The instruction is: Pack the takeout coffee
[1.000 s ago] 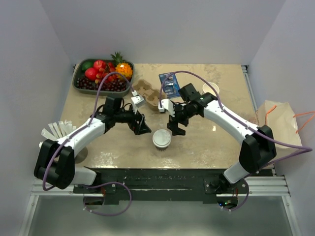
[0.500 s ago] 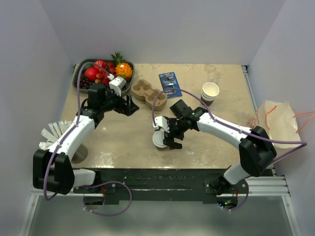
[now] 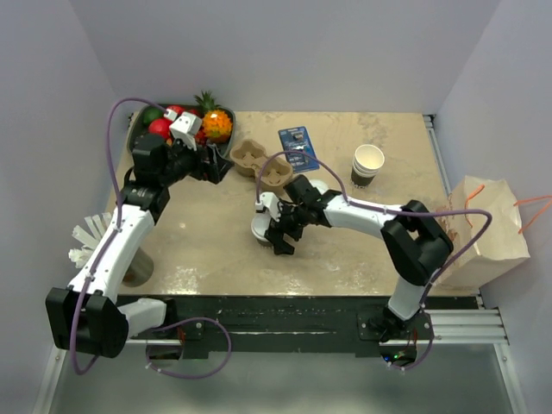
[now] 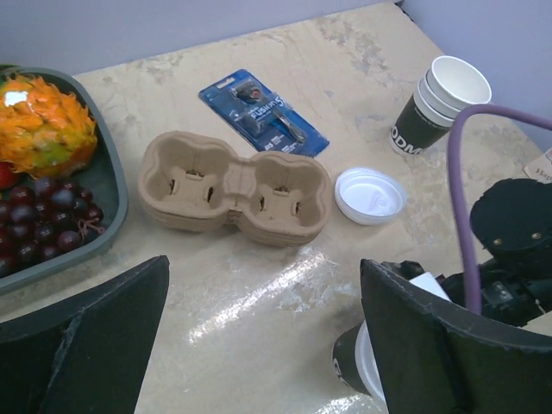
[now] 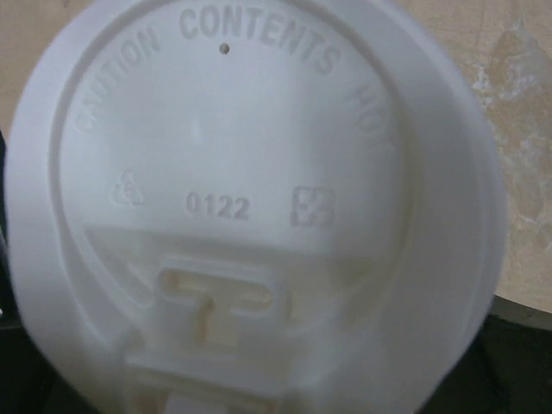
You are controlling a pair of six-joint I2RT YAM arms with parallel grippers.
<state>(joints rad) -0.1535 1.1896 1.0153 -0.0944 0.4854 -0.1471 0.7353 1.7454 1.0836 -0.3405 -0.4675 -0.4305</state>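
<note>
I need to move my left gripper to the right in the top view next, then down with its open fingers on both sides of the carrier's narrow middle fold, and close, because the fold fits between them.
The takeout coffee (image 3: 260,231), a dark cup with a white lid, sits at the table's middle front. In the left wrist view (image 4: 355,373) it looks tilted, lid turned toward the right arm. My right gripper (image 3: 278,233) is right at it. The lid (image 5: 241,172) fills the right wrist view, dark finger parts just outside its rim, and contact is hidden. My left gripper (image 3: 210,164) (image 4: 267,345) is open and empty, raised by the fruit tray. The moulded-pulp carrier (image 3: 259,164) (image 4: 235,185) lies at the back middle.
A fruit tray (image 4: 116,198) stands back left. A blue razor pack (image 3: 297,147) (image 4: 263,112), a loose white lid (image 4: 371,194) and nested lidless cups (image 3: 368,164) (image 4: 435,103) are at the back. A paper bag (image 3: 487,220) stands off the right edge. White packets (image 3: 95,228) lie far left.
My left arm has pulled back and up to the fruit tray. My right gripper moved forward-left onto the coffee, which shifted left.
</note>
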